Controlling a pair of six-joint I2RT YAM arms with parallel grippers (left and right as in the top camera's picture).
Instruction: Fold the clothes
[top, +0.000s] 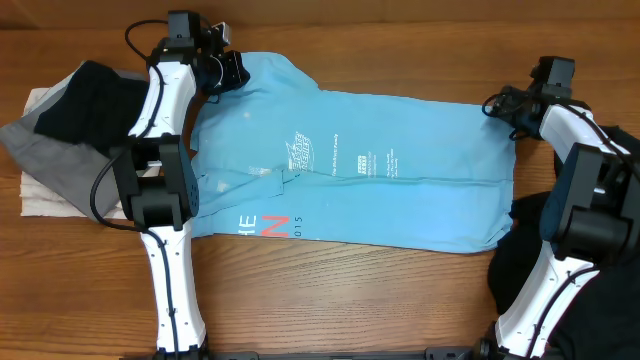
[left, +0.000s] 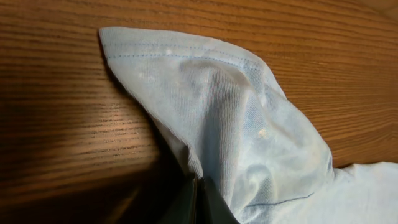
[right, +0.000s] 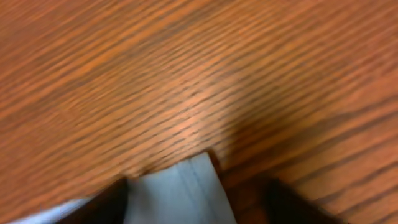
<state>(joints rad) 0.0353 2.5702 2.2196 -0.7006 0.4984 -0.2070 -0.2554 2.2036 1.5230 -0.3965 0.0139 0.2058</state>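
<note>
Next, I lift the sleeve, fold it back over the shirt's uncovered near corner by the red print, which lies back from my left gripper, and release it.
A light blue T-shirt with printed logos lies with its near side folded over on the wooden table. My left gripper is at the shirt's far left corner. In the left wrist view its jaws are shut on the sleeve fabric, which bunches up from them. My right gripper is at the shirt's far right corner. In the right wrist view, which is blurred, its fingers stand apart, with the hem corner between them.
A pile of black and grey clothes lies on a white cloth at the left edge. A black garment lies at the right, by the right arm's base. Bare wood shows along the front.
</note>
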